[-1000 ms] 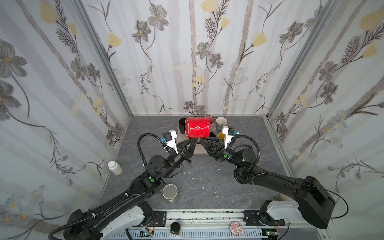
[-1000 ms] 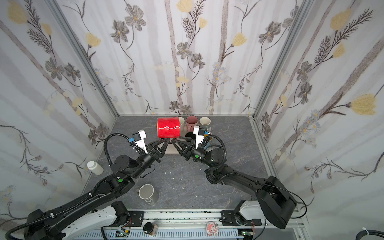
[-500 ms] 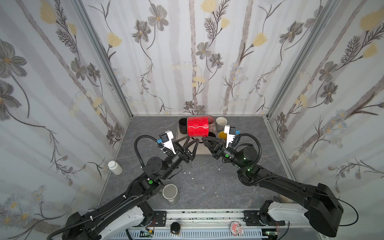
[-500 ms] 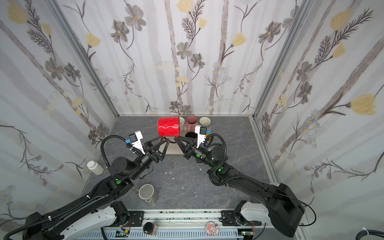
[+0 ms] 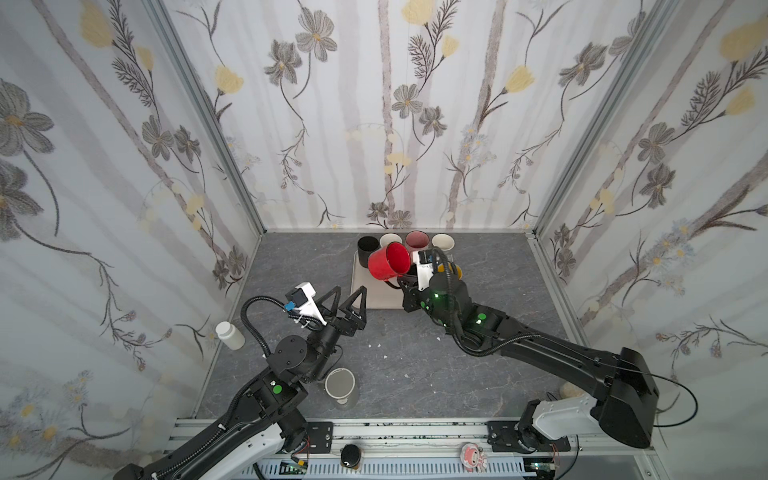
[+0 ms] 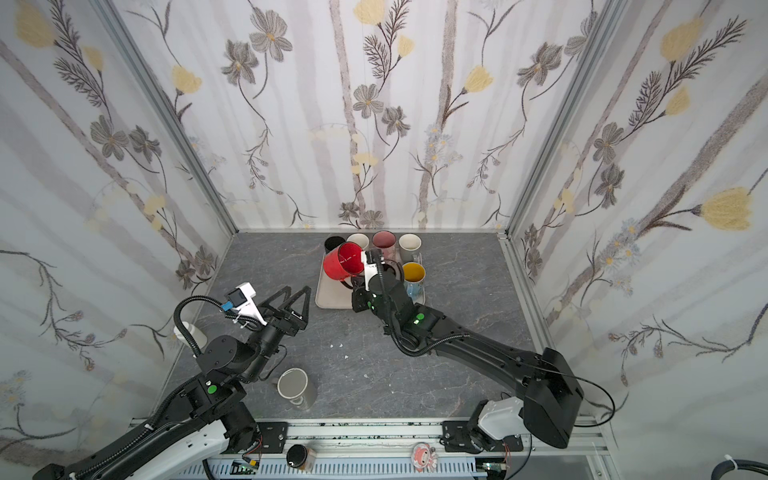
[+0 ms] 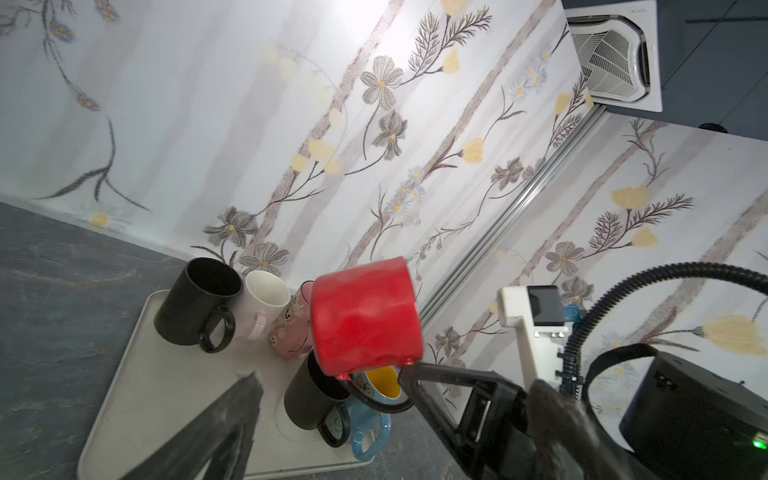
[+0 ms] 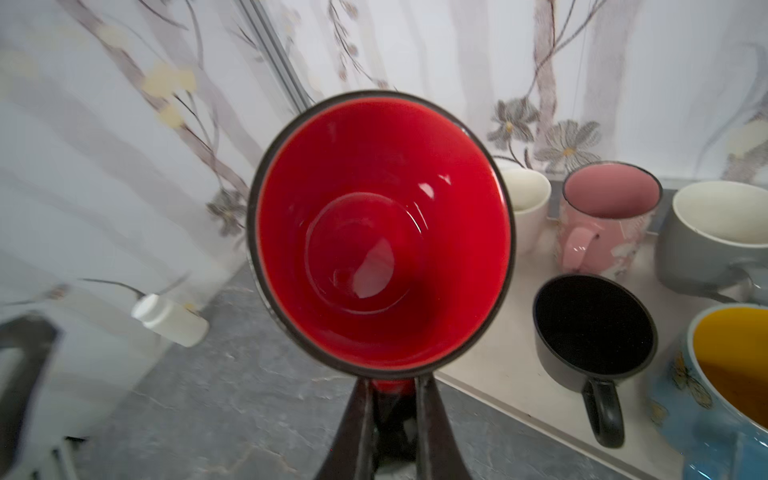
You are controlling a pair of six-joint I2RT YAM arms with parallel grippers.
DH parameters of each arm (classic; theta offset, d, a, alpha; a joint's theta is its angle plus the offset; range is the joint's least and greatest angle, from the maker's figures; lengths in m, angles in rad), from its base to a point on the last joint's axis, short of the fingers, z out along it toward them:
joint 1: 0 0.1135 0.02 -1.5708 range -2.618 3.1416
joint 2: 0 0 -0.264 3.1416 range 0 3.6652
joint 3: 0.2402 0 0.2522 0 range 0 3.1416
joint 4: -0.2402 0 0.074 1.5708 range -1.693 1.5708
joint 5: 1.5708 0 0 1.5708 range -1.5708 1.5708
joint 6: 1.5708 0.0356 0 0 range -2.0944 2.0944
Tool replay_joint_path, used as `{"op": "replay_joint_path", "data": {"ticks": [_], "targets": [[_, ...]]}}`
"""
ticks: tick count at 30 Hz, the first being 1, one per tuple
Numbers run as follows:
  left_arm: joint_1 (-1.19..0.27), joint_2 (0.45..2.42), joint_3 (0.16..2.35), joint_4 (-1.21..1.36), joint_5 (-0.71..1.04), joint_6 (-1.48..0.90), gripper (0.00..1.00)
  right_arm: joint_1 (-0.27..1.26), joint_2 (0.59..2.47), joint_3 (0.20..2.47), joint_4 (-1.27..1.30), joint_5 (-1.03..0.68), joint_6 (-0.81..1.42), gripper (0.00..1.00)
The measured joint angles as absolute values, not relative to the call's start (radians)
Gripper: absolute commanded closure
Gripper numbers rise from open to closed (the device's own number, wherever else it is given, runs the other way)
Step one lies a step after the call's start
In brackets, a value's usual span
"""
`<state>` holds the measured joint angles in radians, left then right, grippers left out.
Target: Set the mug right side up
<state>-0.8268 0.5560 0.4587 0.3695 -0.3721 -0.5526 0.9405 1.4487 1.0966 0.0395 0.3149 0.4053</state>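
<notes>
My right gripper needs to tilt downward next and lower the mug upright to let go of its handle, because the bare tray beside the nearer black mug is below the gripper.
The red mug (image 5: 388, 262) (image 6: 344, 262) hangs in the air over the front left part of the beige tray (image 5: 365, 297), tilted, with its red inside facing up and toward the right wrist camera (image 8: 382, 232). My right gripper (image 5: 402, 283) (image 6: 354, 286) (image 8: 390, 382) is shut on the mug's dark handle, just below the rim. In the left wrist view the mug (image 7: 365, 316) shows from the side, above the mugs on the tray. My left gripper (image 5: 349, 291) (image 6: 297, 291) (image 7: 395, 415) is open and empty, left of the tray and apart from the mug.
On the tray (image 6: 328, 297) stand several upright mugs: black (image 7: 195, 299), white (image 7: 266, 299), pink (image 8: 606, 216), grey (image 8: 715, 241), another black (image 8: 594, 324), blue with a yellow inside (image 6: 413, 274). A grey mug (image 5: 340, 384) stands near the left arm; a white bottle (image 5: 229, 336) sits by the left wall.
The left gripper opened, let go of the red mug and drew back to the left. The right gripper shut on the handle and turned the mug from sideways to mouth up.
</notes>
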Motion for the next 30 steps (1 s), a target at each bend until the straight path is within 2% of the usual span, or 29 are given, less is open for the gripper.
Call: {"op": "replay_joint_path", "data": {"ticks": [10,28,30], "targets": [[-0.825,0.489,0.449,0.297,-0.415,-0.539,0.00,0.965,1.797,1.293,-0.167,0.446,0.312,1.00],[-0.825,0.439,0.434,0.247,-0.440,-0.527,0.00,0.908,1.956,1.352,-0.124,0.538,0.305,1.00],[-0.825,0.437,0.434,0.244,-0.440,-0.527,0.00,0.908,1.958,1.352,-0.121,0.542,0.305,0.95]]}}
